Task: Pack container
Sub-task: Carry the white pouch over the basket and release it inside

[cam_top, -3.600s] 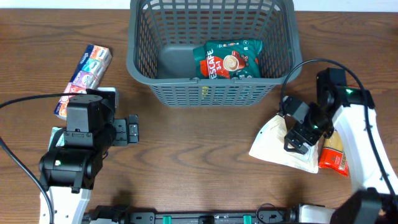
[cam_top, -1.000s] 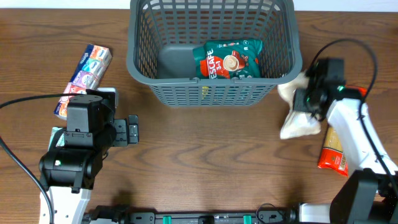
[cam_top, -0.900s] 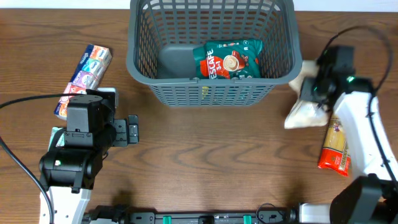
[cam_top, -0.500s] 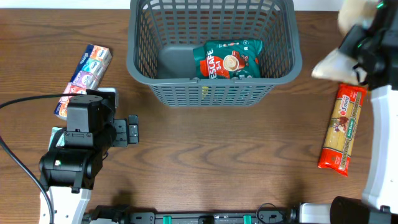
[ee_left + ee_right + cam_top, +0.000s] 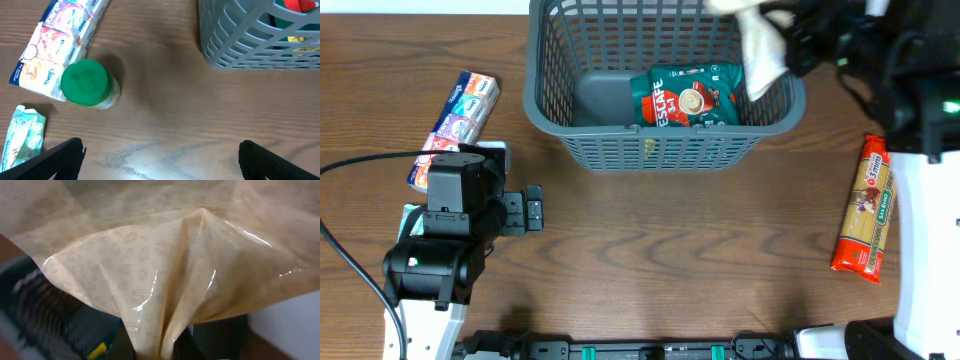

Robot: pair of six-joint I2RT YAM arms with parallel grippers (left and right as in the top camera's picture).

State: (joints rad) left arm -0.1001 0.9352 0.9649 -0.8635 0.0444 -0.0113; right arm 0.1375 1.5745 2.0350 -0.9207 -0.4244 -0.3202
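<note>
The robot's right hand will next go left in the overhead view, past the Nescafe bag (image 5: 685, 95), to the basket's empty bottom below, then go down and let go.
The container (image 5: 660, 150), a dark grey lattice basket, stands at the back middle of the table. A green Nescafe bag (image 5: 685, 95) lies inside it. My right gripper (image 5: 798, 30) is shut on a cream plastic bag (image 5: 760, 48), which hangs over the basket's right rim. In the right wrist view the bag (image 5: 165, 275) fills the frame, pinched between the jaws of that gripper (image 5: 156, 350). My left gripper (image 5: 532, 210) rests open above the table at the left. Its fingers (image 5: 55, 160) stand wide apart over bare wood, and a corner of the container (image 5: 250, 45) shows at the upper right.
A red pasta packet (image 5: 865, 220) lies on the table at the right. A pack of tissues (image 5: 455, 125) lies at the far left. Beside it the left wrist view shows a green-lidded jar (image 5: 87, 84) and a small green sachet (image 5: 22, 137).
My right arm has lifted the cream bag off the table right of the basket and carried it up and left, over the basket's right rim. The left arm has not moved.
</note>
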